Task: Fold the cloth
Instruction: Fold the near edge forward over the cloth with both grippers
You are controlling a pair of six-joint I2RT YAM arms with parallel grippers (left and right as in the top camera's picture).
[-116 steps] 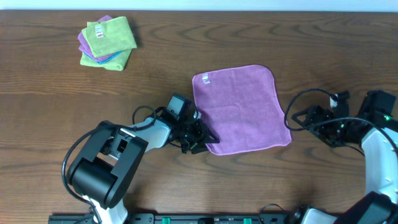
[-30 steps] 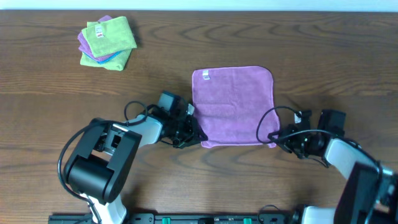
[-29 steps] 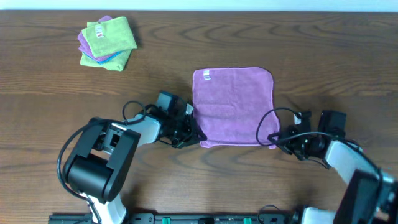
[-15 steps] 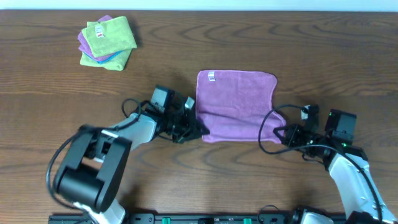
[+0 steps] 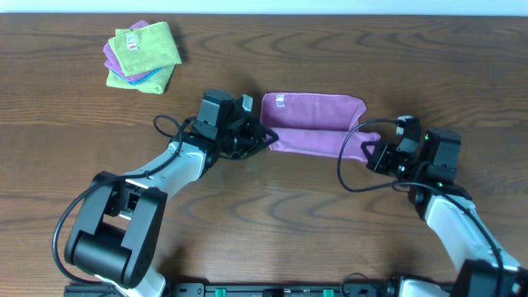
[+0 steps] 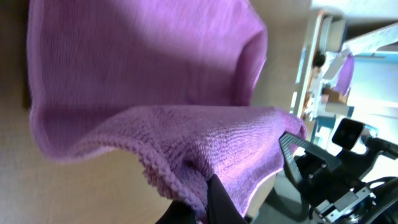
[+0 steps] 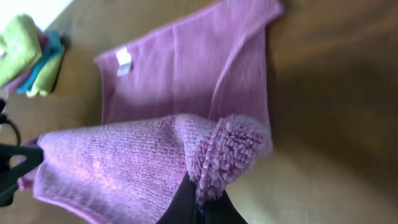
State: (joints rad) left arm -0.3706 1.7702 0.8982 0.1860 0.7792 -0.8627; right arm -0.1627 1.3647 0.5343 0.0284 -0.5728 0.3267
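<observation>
The right gripper needs to carry the cloth's corner outward and down onto the cloth's untagged far corner (image 5: 360,105) (image 7: 271,10) next and let go, since that far corner lies uncovered, outward of and below the gripper.
The lilac cloth (image 5: 313,111) lies at the table's middle with its near edge lifted off the wood and carried toward its far edge. Its white tag (image 5: 279,101) sits at the far left corner. My left gripper (image 5: 266,139) is shut on the near left corner, and the fabric drapes over the dark fingertips in the left wrist view, where the cloth (image 6: 155,74) fills the frame above the gripper (image 6: 208,202). My right gripper (image 5: 373,150) is shut on the near right corner. In the right wrist view the cloth (image 7: 186,93) curls up from that gripper (image 7: 200,208), with the tag (image 7: 123,59) beyond.
A stack of folded cloths (image 5: 142,54), lime green on top with purple and blue below, lies at the far left of the table; the stack (image 7: 25,56) also shows in the right wrist view. Cables loop beside both wrists.
Both grippers have lifted the cloth's near corners and moved away from the front edge toward the far edge. The near half now rises over the flat far half.
</observation>
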